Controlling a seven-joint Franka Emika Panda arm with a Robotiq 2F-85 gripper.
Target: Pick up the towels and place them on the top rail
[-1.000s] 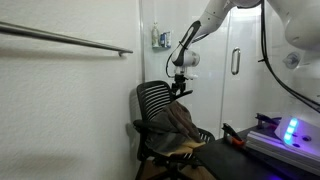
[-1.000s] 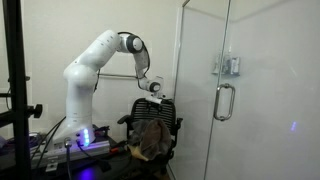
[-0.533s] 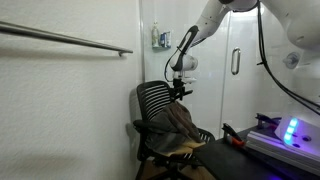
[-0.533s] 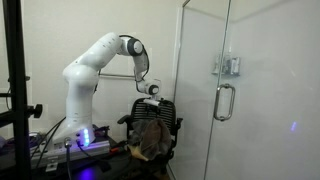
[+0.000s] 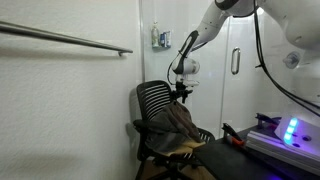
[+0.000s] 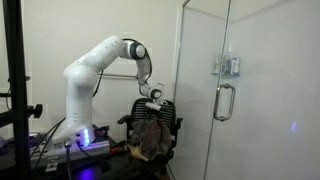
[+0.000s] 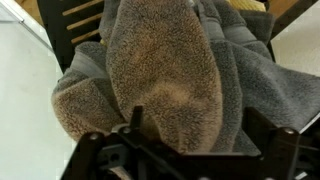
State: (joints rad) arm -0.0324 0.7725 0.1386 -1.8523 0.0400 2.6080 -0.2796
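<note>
The towel's hump isn't between my gripper's open fingers yet, so my gripper will next lower toward the chair back, onto the brown fuzzy towel's upper end.
The towels (image 5: 180,125) lie heaped over the seat and back of a black mesh chair (image 5: 153,103), grey-brown ones on top and a mustard edge near the seat. In the wrist view a fuzzy grey-brown towel (image 7: 160,60) fills the picture, with a greyer one (image 7: 265,85) beside it. My gripper (image 5: 182,92) hangs just above the heap, near the chair back, also seen in an exterior view (image 6: 155,102). It is open (image 7: 198,125), with its two dark fingers still short of the towel's hump. The top rail (image 5: 65,38) runs along the wall, high up, far from the gripper.
A glass door with a short vertical handle (image 6: 225,100) stands close beside the chair. The robot base and a bench with a glowing blue light (image 5: 292,130) are on the other side. The chair back's slats (image 7: 85,20) are just behind the towels.
The gripper has come down a little toward the towels on the chair. Its jaws have stayed open, and the towels have not moved.
</note>
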